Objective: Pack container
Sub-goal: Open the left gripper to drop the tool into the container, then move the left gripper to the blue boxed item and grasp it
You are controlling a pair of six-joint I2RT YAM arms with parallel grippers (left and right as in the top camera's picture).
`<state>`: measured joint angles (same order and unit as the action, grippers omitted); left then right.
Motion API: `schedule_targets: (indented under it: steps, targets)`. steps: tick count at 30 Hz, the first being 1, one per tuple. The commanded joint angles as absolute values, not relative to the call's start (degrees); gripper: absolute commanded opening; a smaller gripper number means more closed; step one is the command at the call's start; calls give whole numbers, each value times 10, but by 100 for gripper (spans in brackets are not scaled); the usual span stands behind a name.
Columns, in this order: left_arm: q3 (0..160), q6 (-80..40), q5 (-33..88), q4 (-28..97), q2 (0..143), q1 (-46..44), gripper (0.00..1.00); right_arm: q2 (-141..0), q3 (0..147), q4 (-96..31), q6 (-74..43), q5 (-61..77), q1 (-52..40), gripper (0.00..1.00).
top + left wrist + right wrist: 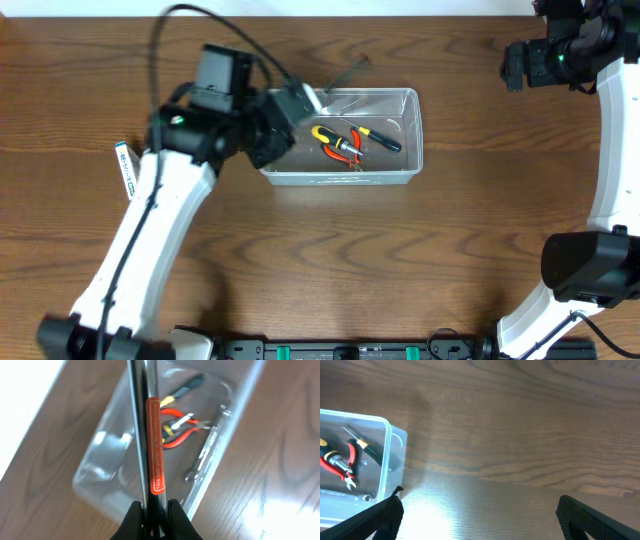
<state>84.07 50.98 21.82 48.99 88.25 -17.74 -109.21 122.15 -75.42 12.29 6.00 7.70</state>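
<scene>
My left gripper moves down toward the red-handled pliers inside the container next and releases the long shiny metal tool there. The tool's end still overhangs the container's far rim.
The clear plastic container (pixel 405 160) stands at the table's middle. Inside lie red-handled pliers (pixel 340 150), a yellow-and-black screwdriver (pixel 372 137) and a metal wrench (pixel 206 447). My left gripper (pixel 298 102) is over the container's left end, shut on a long shiny metal tool (pixel 148 430) with a red label. The tool sticks out over the container (pixel 107 460) and past its far rim (pixel 347 74). In the left wrist view the jaws (pixel 152 512) pinch the tool's shaft. My right gripper (pixel 513 66) is open and empty at the far right, above bare wood (pixel 480 520), with the container's corner (pixel 395 455) to its left.
A small blue-and-white box (pixel 125 168) lies on the table left of the container, partly under the left arm. The right arm's base (pixel 590 265) stands at the right edge. A black rail (pixel 350 350) runs along the table's front edge.
</scene>
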Motion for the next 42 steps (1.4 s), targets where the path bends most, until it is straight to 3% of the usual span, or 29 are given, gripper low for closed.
schedule_targets:
  steps: [1, 9, 15, 18, 26, 30, 36, 39, 42]
  targets:
    - [838, 624, 253, 490, 938, -187, 6, -1089, 1221, -755, 118, 67, 78, 99]
    - [838, 625, 253, 470, 1062, -187, 7, -1089, 1221, -755, 118, 67, 78, 99]
    - [838, 624, 229, 456, 1113, -187, 17, -1089, 1221, -755, 121, 67, 79, 99]
    - [838, 619, 229, 456, 1121, -187, 27, -1089, 1221, -755, 129, 67, 79, 99]
    - [839, 615, 199, 456, 1077, -187, 33, -1089, 1221, -755, 129, 67, 79, 99]
    - [841, 554, 150, 441, 1000, -187, 45, -1089, 1221, -755, 129, 67, 79, 99]
    - [841, 392, -3, 437, 861, -162, 76, -1089, 1221, -756, 129, 67, 79, 99]
    - [840, 264, -70, 459, 800, -110, 94, -1089, 1221, -757, 129, 67, 79, 99]
    - [840, 183, -76, 506, 761, -28, 98, -1089, 1221, -757, 129, 67, 79, 99]
